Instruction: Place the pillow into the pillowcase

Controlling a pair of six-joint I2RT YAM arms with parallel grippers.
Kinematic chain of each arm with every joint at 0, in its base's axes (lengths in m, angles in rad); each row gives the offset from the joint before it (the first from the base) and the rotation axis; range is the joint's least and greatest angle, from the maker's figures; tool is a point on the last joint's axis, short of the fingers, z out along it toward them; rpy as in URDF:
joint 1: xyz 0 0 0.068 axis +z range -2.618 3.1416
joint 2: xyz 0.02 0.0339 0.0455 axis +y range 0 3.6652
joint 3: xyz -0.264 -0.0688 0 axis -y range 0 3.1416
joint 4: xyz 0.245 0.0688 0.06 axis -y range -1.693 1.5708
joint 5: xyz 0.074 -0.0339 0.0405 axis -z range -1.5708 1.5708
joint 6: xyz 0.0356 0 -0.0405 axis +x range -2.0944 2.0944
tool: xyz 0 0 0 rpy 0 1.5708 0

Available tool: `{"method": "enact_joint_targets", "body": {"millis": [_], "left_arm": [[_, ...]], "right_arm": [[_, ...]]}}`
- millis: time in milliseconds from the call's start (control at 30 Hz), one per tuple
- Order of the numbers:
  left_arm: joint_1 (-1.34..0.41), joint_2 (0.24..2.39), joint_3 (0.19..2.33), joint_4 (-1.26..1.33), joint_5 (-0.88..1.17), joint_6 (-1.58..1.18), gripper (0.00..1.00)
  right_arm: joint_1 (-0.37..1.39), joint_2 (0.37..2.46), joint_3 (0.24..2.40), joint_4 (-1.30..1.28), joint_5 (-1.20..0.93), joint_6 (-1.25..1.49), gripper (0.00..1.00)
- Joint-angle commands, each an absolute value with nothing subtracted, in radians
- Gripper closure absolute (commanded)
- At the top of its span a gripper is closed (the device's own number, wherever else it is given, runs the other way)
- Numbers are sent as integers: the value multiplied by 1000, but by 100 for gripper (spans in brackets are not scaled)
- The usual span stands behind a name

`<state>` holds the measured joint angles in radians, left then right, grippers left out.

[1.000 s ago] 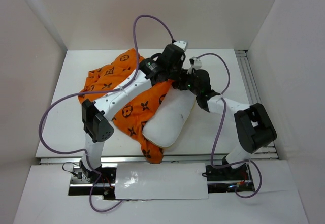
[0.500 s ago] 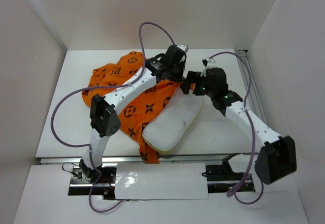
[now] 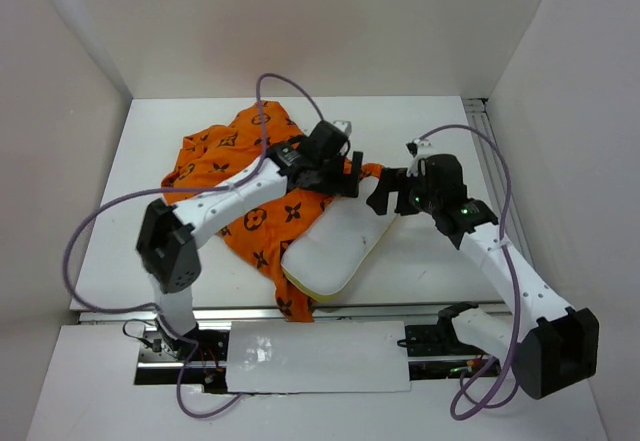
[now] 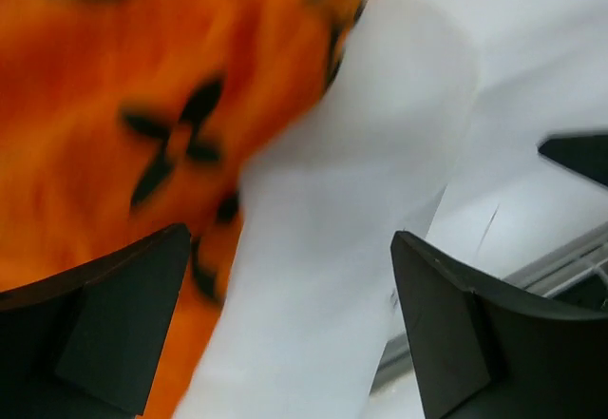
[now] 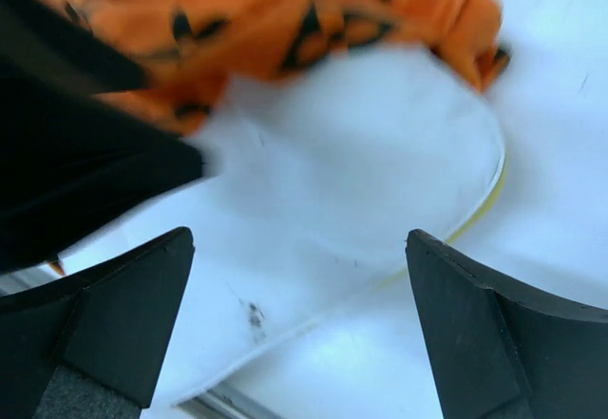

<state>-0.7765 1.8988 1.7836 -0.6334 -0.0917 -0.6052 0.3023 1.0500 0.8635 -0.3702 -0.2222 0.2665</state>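
My left gripper is above and forward of the fabric at the pillowcase's edge by the pillow's near end (image 3: pixel 268 259), and that end is bare. I will next lower my left gripper backward onto that fabric.
The orange pillowcase (image 3: pixel 245 176) with dark motifs lies crumpled at the table's left and middle. The white pillow (image 3: pixel 335 246) rests slantwise at its right edge, one end against the orange fabric, most of it bare. My left gripper (image 3: pixel 350 176) hangs open over the pillow's far end, next to the case's edge. In the left wrist view its fingers (image 4: pixel 123 324) stand wide apart above the pillow (image 4: pixel 332 248) and the pillowcase (image 4: pixel 114 105). My right gripper (image 3: pixel 383 193) is open beside the pillow's far right corner, holding nothing. Its wrist view shows the pillow (image 5: pixel 361 172), its yellow seam and the pillowcase (image 5: pixel 247 10).
A metal rail (image 3: pixel 330 313) runs along the table's near edge and another (image 3: pixel 492 156) along the right side. White walls close in the left, back and right. Purple cables (image 3: pixel 100 221) loop beside both arms. The left arm's black body (image 5: pixel 76 162) fills the right wrist view's left.
My left gripper has opened, let go of the pillowcase edge and dropped toward the near side. My right gripper has opened and drawn back to the right, off the pillow's end.
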Motion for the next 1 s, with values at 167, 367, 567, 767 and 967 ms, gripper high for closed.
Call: {"method": "enact_joint_targets", "body": {"millis": [167,367,567,767,967], "left_arm": [[-784,1415,1233,-608,-256,-868,0],[-716,1426,1120,-535,-210,-876,0],[-595,1653,1233,-525,-126,-845,0],[-537,1735,1374,-547,-115,-778,0],[-601,1574,1337,-623,-239,-804,0]], "right_arm": [[391,1104,712,-195,-328,272,0],[423,1297,787,-75,-288,282,0],[423,1483,945,-22,-221,262,0],[423,1471,1019,-72,-201,226,0],[520,1322,967,-202,-152,111,0]]}}
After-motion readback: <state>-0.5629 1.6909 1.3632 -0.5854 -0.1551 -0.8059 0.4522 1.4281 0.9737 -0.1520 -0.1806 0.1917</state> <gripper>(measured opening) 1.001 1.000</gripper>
